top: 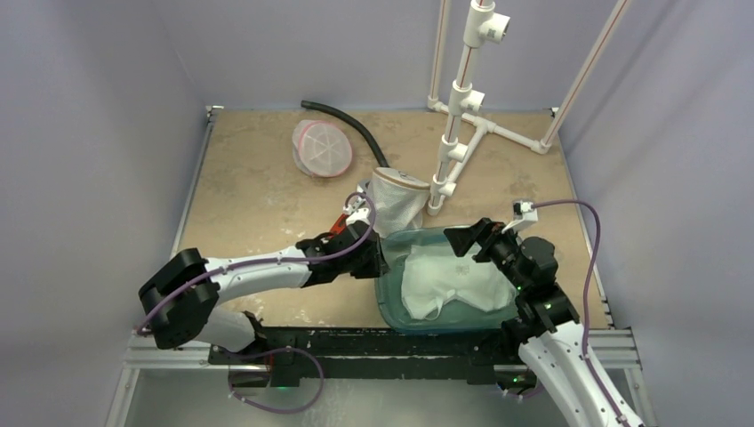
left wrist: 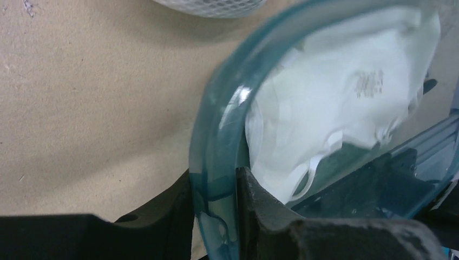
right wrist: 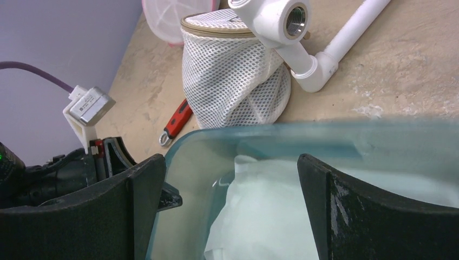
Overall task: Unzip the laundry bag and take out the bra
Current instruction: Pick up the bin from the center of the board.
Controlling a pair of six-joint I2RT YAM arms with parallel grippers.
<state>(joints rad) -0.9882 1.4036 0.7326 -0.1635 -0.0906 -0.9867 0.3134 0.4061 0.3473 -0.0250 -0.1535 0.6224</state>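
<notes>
My left gripper holds the bin (top: 384,289), which crowds the laundry bag, so I will lift it, swing left in the top view and release it on the tabletop (top: 240,185) beside the pink disc.
The white mesh laundry bag (top: 396,200) (right wrist: 233,81) stands on the table beside the pipe stand, its tan zipper rim at the top. A white bra (top: 449,280) (left wrist: 335,97) (right wrist: 265,216) lies inside a teal see-through bin (top: 384,289) at the near edge. My left gripper (top: 378,258) (left wrist: 215,189) is shut on the bin's left wall (left wrist: 214,135), one finger outside and one inside. Over the bin's right end, my right gripper (top: 476,240) (right wrist: 230,179) hangs open above the bra and touches nothing.
A white PVC pipe stand (top: 458,116) (right wrist: 325,54) rises just behind the bag. A red-handled tool (right wrist: 176,122) lies left of the bag. A pink mesh disc (top: 322,148) and a black hose (top: 351,124) sit at the back.
</notes>
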